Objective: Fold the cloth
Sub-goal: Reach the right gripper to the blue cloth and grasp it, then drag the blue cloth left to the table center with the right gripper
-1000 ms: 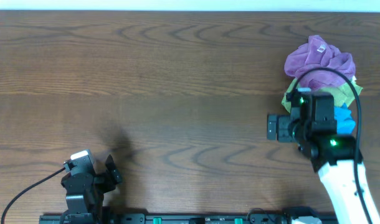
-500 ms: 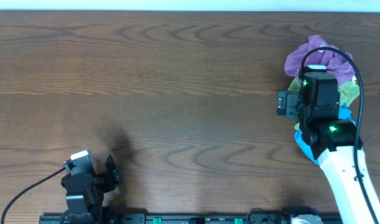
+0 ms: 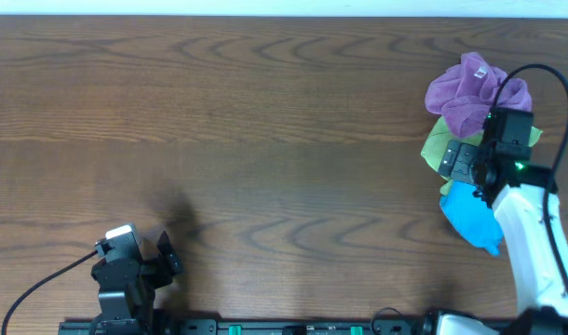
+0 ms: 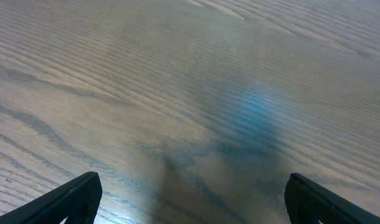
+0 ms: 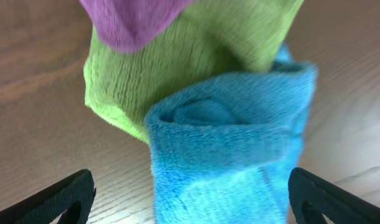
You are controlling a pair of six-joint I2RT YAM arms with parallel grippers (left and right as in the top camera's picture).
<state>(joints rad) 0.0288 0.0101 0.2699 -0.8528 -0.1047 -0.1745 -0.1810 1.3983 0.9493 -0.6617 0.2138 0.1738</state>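
Note:
I need to move my right gripper to the left in the overhead view next and lower it onto the blue cloth's bunched edge (image 3: pixel 455 198) (image 5: pixel 179 144) next to the bare wood.
The cloth (image 3: pixel 470 216), a sky-blue fuzzy towel, lies crumpled at the right of the table, at the near end of a pile. In the right wrist view the cloth (image 5: pixel 233 143) fills the space between the fingers as a rolled bunch. My right gripper (image 3: pixel 466 166) hovers over the pile's middle, open (image 5: pixel 193 200), with its fingers spread either side of the blue cloth and not pinching it. My left gripper (image 3: pixel 169 256) rests open at the near left edge, over bare wood (image 4: pixel 193 199), holding nothing.
A light green cloth (image 3: pixel 438 144) (image 5: pixel 196 62) lies under and beyond the blue one. A purple cloth (image 3: pixel 470 88) (image 5: pixel 134 22) is heaped on the pile's far end. The brown wooden table (image 3: pixel 265 140) stretches left of the pile.
My right arm has swung toward the far right, uncovering more of the blue cloth below it. The left arm has not moved. Both grippers stayed open.

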